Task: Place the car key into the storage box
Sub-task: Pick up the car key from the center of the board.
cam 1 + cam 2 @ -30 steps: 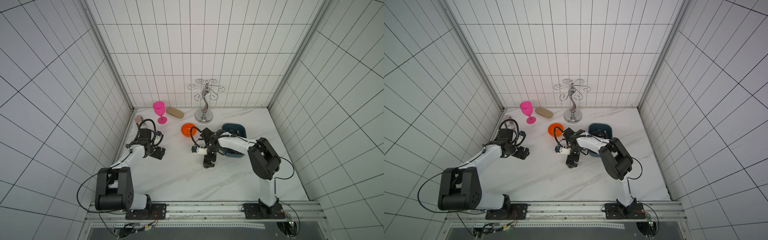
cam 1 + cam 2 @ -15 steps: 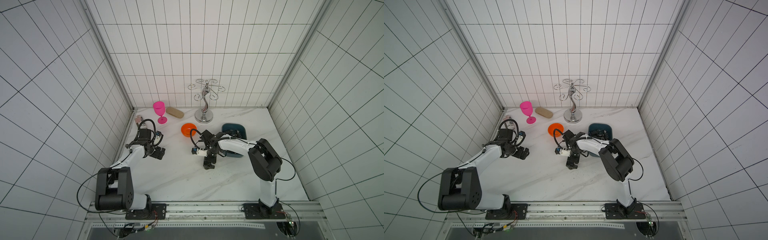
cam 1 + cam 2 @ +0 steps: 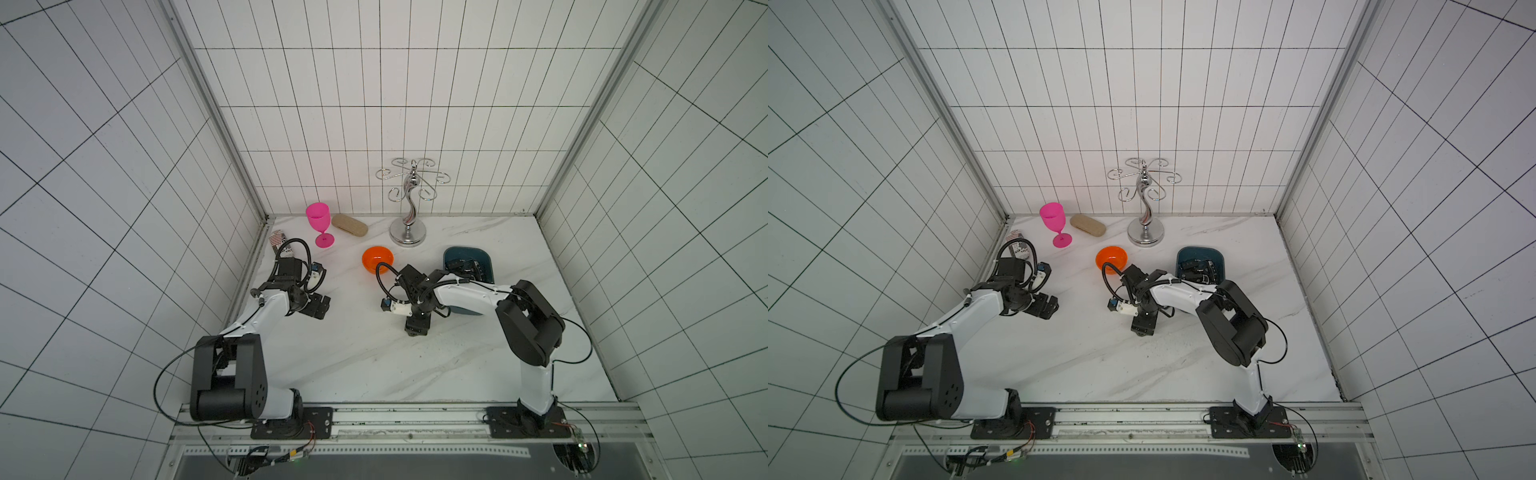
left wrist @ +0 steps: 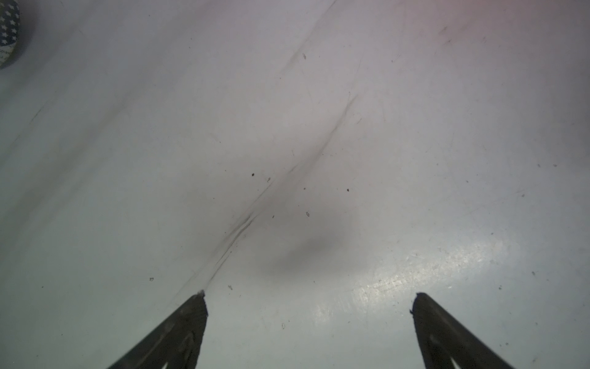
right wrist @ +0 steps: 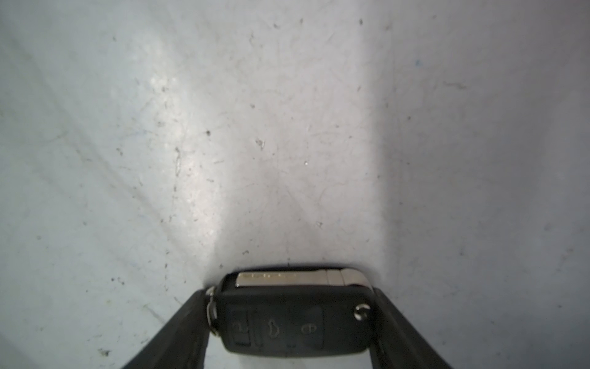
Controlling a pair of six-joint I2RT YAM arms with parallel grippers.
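Observation:
The storage box (image 3: 465,250) stands outward, its rim above the table. So my right gripper lifts the key next, swings outward over the dark items, lowers it and releases.
The car key (image 5: 293,319), a black fob with three buttons and a folded silver blade, lies on the white marble table. My right gripper (image 5: 290,294) points down over it, and both fingers press against its two ends. In both top views the right gripper (image 3: 417,328) (image 3: 1144,328) hides the key. The dark teal storage box (image 3: 465,250) (image 3: 1200,249) stands behind the right arm with dark items inside. Over at the left side, my left gripper (image 3: 318,307) (image 4: 309,295) hovers just above the bare table, open and with nothing in it.
An orange bowl (image 3: 377,258) sits just behind the right gripper. Along the back wall stand a pink goblet (image 3: 318,222), a tan case (image 3: 350,225) and a chrome hook stand (image 3: 408,232). A star-patterned can (image 3: 277,241) lies by the left wall.
The right gripper's jaws have closed in from wide open onto the ends of the car key. The left arm has not moved.

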